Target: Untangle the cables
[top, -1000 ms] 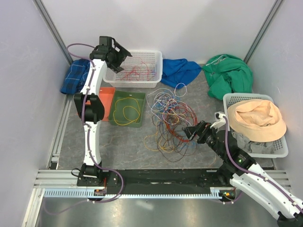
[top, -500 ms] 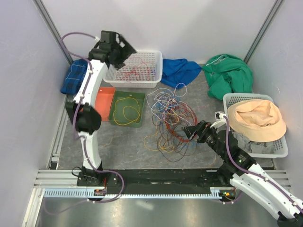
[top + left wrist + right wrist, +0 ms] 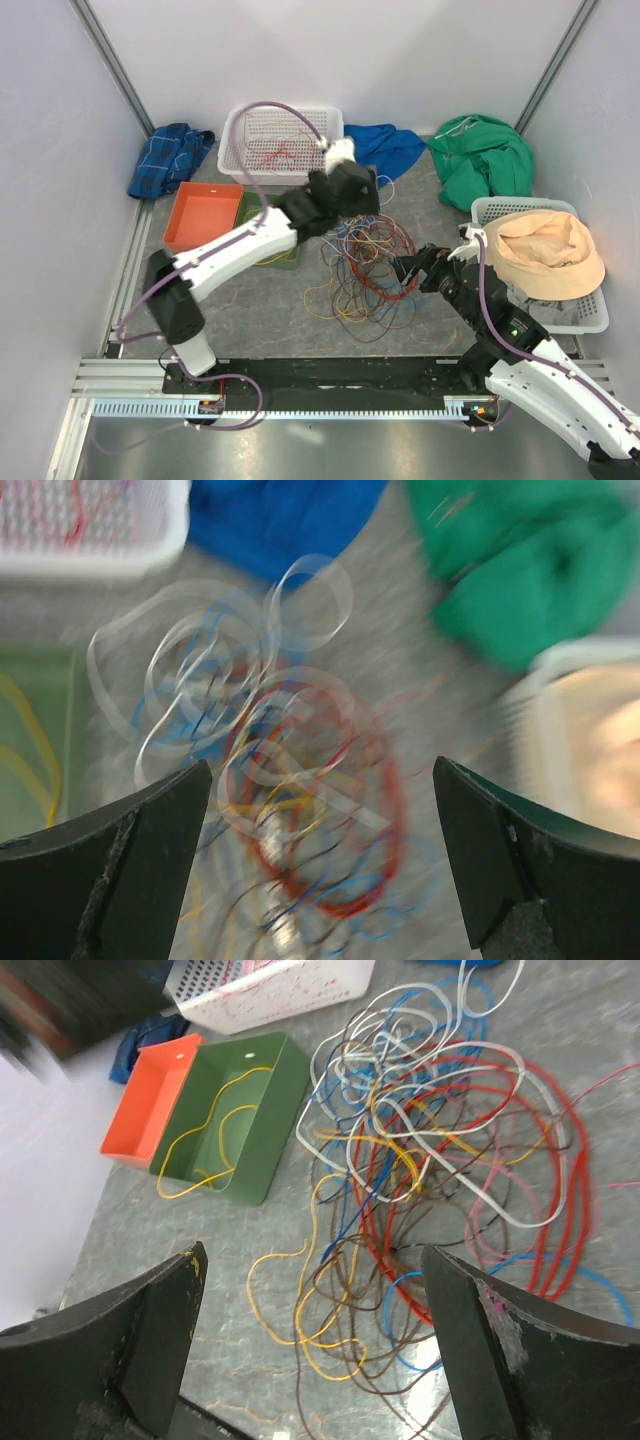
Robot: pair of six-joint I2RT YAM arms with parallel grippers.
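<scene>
My left gripper will move back and down next, onto the loops of the yellow cable that spread past the near edge of the pile.
A tangle of thin cables (image 3: 360,265) in red, white, blue, yellow and brown lies on the grey table's middle. It shows blurred in the left wrist view (image 3: 300,780) and sharp in the right wrist view (image 3: 440,1190). My left gripper (image 3: 362,190) is open and empty, above the pile's far side (image 3: 320,870). My right gripper (image 3: 410,270) is open and empty at the pile's right edge (image 3: 310,1360). A yellow cable (image 3: 215,1125) lies in the green tray (image 3: 262,230). Red cables (image 3: 280,152) lie in the white basket (image 3: 280,140).
An orange tray (image 3: 200,215) stands beside the green one. A blue cloth (image 3: 382,150), a green cloth (image 3: 485,155) and a plaid cloth (image 3: 170,155) lie at the back. A white basket with a tan hat (image 3: 545,255) stands at the right.
My left arm has swung from over the white basket at the back left down to the right, over the cable pile. My right gripper has shifted slightly up.
</scene>
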